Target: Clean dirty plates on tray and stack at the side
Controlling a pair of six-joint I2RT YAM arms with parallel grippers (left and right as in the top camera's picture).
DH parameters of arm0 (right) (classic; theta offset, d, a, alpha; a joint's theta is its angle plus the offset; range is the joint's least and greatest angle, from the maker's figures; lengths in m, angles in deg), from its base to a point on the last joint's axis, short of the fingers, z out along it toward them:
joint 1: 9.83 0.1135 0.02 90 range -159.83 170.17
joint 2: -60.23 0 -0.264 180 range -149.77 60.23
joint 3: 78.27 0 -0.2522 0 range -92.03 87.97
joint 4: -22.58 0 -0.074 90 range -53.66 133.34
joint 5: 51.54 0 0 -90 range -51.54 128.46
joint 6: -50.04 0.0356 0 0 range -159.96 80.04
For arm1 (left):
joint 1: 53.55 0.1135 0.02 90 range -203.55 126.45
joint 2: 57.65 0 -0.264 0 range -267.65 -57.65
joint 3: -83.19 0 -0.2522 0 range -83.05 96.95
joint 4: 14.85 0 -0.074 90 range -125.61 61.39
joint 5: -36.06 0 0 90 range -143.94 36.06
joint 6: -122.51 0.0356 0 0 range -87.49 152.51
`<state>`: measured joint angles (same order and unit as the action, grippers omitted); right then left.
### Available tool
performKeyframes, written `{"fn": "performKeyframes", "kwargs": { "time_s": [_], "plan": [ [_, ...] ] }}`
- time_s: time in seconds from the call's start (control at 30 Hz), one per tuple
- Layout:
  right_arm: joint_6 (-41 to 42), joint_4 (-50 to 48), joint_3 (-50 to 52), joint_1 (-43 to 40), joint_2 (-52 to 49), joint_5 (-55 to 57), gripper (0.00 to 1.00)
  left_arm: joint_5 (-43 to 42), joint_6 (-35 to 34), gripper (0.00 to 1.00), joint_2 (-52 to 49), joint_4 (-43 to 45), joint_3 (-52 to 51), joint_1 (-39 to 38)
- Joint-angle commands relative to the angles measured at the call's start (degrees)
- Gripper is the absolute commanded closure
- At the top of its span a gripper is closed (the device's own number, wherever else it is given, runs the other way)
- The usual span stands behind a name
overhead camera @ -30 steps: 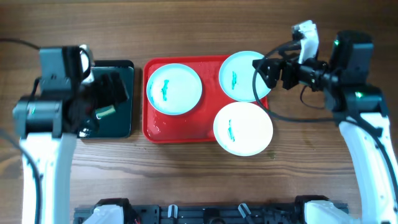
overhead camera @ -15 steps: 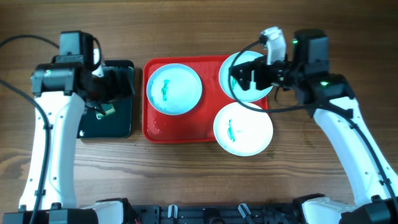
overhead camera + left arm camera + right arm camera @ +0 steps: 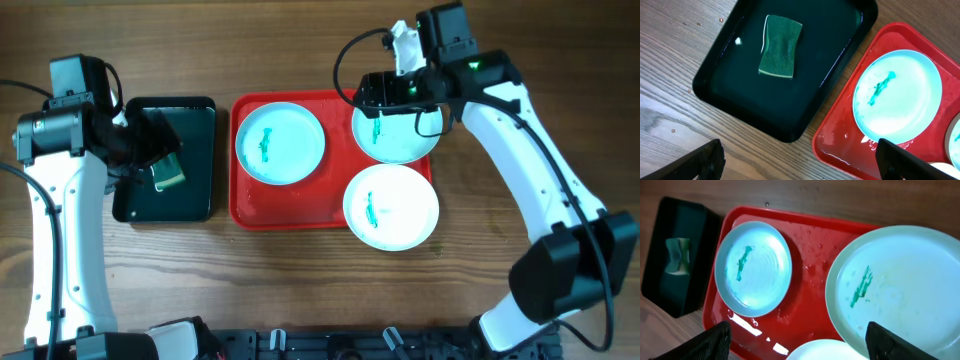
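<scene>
I will next lower my left gripper onto the green sponge's narrow middle (image 3: pixel 168 172) (image 3: pixel 780 47) below in the black tray, because the black tray's bare bottom beside it leaves room for my fingers.
Three pale plates with green smears lie on or over the red tray (image 3: pixel 241 205): one at the left (image 3: pixel 280 142), one at the far right (image 3: pixel 398 135), one at the near right (image 3: pixel 390 207) overhanging the rim. A green sponge (image 3: pixel 168 172) lies in the black tray (image 3: pixel 165 205). My left gripper (image 3: pixel 150 140) is open and empty above the black tray; its view shows the sponge (image 3: pixel 780 53) and the left plate (image 3: pixel 897 95). My right gripper (image 3: pixel 400 100) is open and empty above the far right plate (image 3: pixel 900 287); the left plate (image 3: pixel 753 267) also shows there.
The red tray's floor (image 3: pixel 810 300) is wet with water drops. Bare wooden table (image 3: pixel 300 280) lies in front of and around both trays. The black tray (image 3: pixel 740 100) sits close beside the red tray (image 3: pixel 840 145).
My right arm has swung left, its gripper now over the far right plate. My left arm has drawn back to the left, its gripper over the black tray. Both stay open and empty.
</scene>
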<state>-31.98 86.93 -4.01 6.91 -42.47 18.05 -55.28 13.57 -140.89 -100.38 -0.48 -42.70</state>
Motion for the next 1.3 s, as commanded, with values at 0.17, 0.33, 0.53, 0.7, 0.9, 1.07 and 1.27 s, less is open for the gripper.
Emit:
{"fn": "performKeyframes", "kwargs": {
  "time_s": [0.17, 0.33, 0.53, 0.7, 0.9, 1.07, 1.27],
  "plan": [
    [1.3, -2.0, -1.7, 1.6, -4.2, 1.1, 0.37, 2.5, -0.9, 0.11, 1.0, 1.4, 0.7, 0.2],
    [4.2, -3.3, -1.7, 3.3, -5.8, 5.4, 0.52, 2.5, -0.9, 0.11, 0.5, 3.2, 0.7, 0.2],
    [4.0, -4.9, -1.6, 3.7, -8.8, 1.5, 0.59, 2.5, -0.8, 0.1, 0.1, 3.9, 0.7, 0.2],
    [2.2, -5.9, -1.6, 6.7, -12.4, 0.9, 0.65, 2.5, -0.8, 0.1, -0.4, 4.3, -0.2, 0.2],
    [-4.8, -10.9, -1.6, 10.3, -16.9, 1.0, 0.68, 2.5, -0.8, 0.1, -1.9, 4.8, -0.3, 0.2],
    [-6.6, -12.7, -1.6, 12.0, -20.3, 4.6, 0.71, 2.5, -0.8, 0.1, -3.6, 5.6, -0.3, 0.2],
    [-5.2, -15.2, -1.6, 12.3, -22.5, 7.3, 0.8, 2.5, -0.8, 0.11, -4.9, 6.3, -0.4, 0.2]
  ]
}}
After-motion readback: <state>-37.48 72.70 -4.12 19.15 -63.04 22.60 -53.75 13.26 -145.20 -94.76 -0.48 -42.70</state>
